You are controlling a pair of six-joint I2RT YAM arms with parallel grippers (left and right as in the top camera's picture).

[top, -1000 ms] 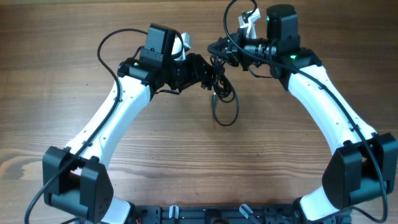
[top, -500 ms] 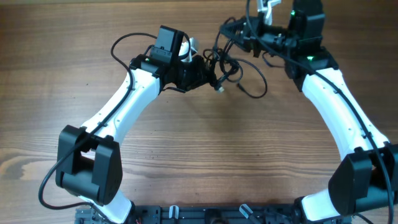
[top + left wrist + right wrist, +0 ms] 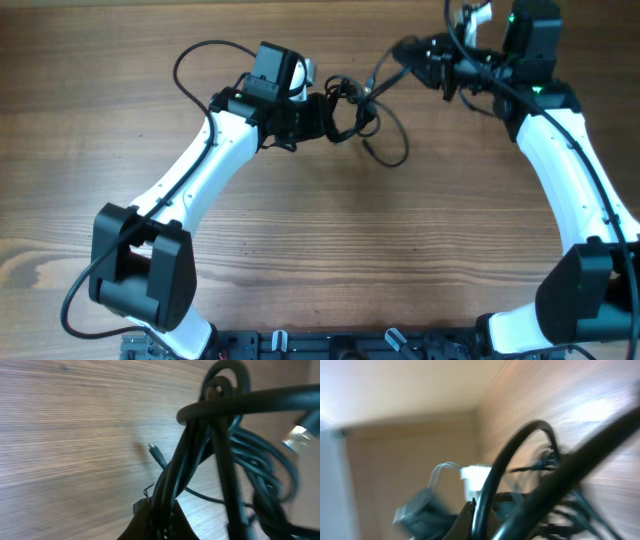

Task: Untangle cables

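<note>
The clear patch of the table's bare wood [image 3: 432, 106] beside the tangle is just back from my right gripper's fingers, so my right gripper should move back over it next and release the piece of cable.
The cables [image 3: 356, 108] form a black tangle above the wooden table at the far middle. My left gripper [image 3: 335, 118] is shut on the tangle's left side. In the left wrist view several black strands [image 3: 172, 485] run up from between the closed fingers, and a silver-tipped plug [image 3: 152, 449] hangs above the wood beyond. My right gripper [image 3: 408, 50] is shut on one strand, pulled taut up and to the right out of the tangle. In the right wrist view that strand [image 3: 487, 495] curves up from the pinched jaws. A loose loop [image 3: 397, 150] hangs down to the table.
The wooden table [image 3: 320, 250] spreads out in front of both arms. A pale plug end [image 3: 300, 437] shows blurred at the right of the left wrist view. A white connector [image 3: 475, 476] sits behind the right jaws. The arms' own thick black wires arc above them.
My left gripper has shut on the tangle. The right arm has pulled right and back with its strand, stretching the tangle; the hanging loop has swung to the right.
</note>
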